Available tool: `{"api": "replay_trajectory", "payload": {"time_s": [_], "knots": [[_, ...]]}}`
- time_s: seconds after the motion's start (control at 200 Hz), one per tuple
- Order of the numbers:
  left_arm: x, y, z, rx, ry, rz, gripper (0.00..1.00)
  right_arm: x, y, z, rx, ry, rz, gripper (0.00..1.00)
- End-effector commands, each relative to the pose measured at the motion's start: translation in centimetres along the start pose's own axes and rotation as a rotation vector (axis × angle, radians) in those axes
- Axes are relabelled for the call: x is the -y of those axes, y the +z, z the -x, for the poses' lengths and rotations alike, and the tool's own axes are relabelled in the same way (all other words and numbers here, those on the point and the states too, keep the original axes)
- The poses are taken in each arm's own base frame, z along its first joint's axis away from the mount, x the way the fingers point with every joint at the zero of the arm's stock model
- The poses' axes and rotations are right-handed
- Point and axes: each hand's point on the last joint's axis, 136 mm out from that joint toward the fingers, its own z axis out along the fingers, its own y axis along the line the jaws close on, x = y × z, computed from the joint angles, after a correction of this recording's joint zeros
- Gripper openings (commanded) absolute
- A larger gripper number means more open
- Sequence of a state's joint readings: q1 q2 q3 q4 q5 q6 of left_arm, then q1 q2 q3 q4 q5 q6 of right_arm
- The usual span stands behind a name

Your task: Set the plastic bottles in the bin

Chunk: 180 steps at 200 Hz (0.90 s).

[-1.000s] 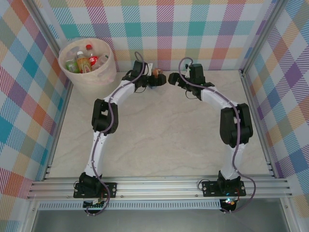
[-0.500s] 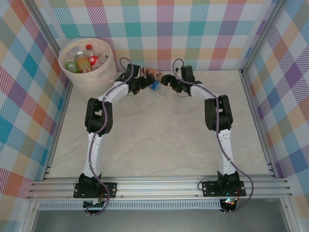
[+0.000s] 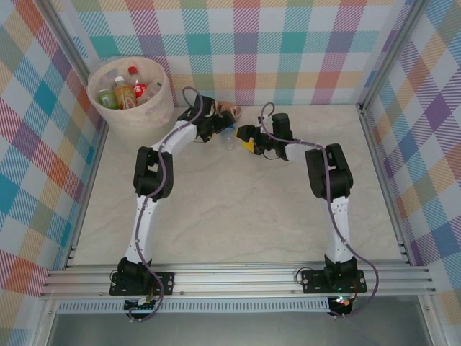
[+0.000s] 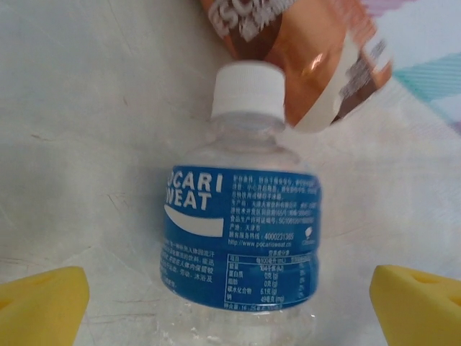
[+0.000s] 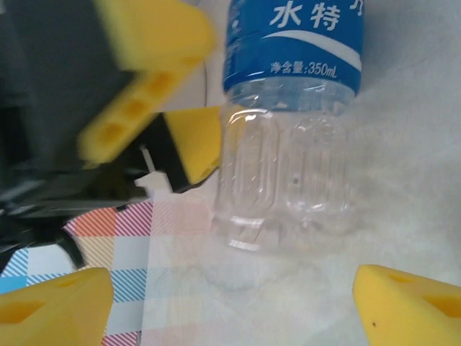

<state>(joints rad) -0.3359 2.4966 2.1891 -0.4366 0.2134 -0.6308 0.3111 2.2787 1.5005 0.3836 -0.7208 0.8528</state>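
Observation:
My left gripper's open fingers are on either side of the clear bottle, so it lowers onto the bottle's clear base end beside the blue label (image 4: pixel 241 231) to close next.
A clear bottle with a blue label (image 4: pixel 241 231) and white cap lies on the table between my left gripper's (image 4: pixel 230 306) wide-open yellow fingertips (image 4: pixel 39 306). A brown-labelled bottle (image 4: pixel 302 50) lies just beyond its cap. In the right wrist view the same blue-labelled bottle (image 5: pixel 292 108) lies ahead of my open right gripper (image 5: pixel 230 306), with the left gripper's yellow fingers (image 5: pixel 194 140) close against its side. From above, the blue-labelled bottle (image 3: pixel 229 137) sits between the left gripper (image 3: pixel 218 128) and right gripper (image 3: pixel 247 138). The bin (image 3: pixel 148 115) holds several bottles.
The bin stands in the back left corner against the checked walls. The brown-labelled bottle (image 3: pixel 230 109) rests by the back wall (image 3: pixel 288 58). A metal frame rail (image 3: pixel 378 158) bounds the table on the right.
The right gripper has swung left and nearer, coming up to the blue-labelled bottle. The left gripper has shifted a little, and the bottle now lies slightly nearer than half a second ago.

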Motion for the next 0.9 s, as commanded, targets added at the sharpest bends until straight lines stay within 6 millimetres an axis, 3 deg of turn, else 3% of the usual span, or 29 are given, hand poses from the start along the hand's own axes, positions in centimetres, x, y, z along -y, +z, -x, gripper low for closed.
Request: {"api": "replay_trajectory", "payload": {"time_s": [0.0,0.145,0.355,0.495,0.67,0.895], "knots": [[-1.0,1.3,-3.5,-0.109,0.150,0.118,1.00,-6.4,-3.1,2.5,0.142,-0.163,0.068,0.90],[-1.7,2.4,-4.7,-0.136,0.249,0.194,0.96,-6.4,-5.6,2.3,0.231,-0.179,-0.034,0.99],[-2.1,2.0,-4.9,-0.122,0.303,0.260,0.68,-6.5,-9.4,1.2,0.312,-0.211,-0.172,1.00],[-1.8,0.8,-4.9,-0.120,0.316,0.256,0.59,-6.5,-11.6,-0.3,0.325,-0.213,-0.236,1.00],[-0.5,-2.5,-4.9,-0.097,0.338,0.204,0.53,-8.1,-14.3,-2.2,0.334,-0.254,-0.259,1.00],[2.2,-9.1,-5.2,-0.051,0.362,0.094,0.50,-11.7,-17.5,-3.3,0.418,-0.353,-0.230,1.00]]}}
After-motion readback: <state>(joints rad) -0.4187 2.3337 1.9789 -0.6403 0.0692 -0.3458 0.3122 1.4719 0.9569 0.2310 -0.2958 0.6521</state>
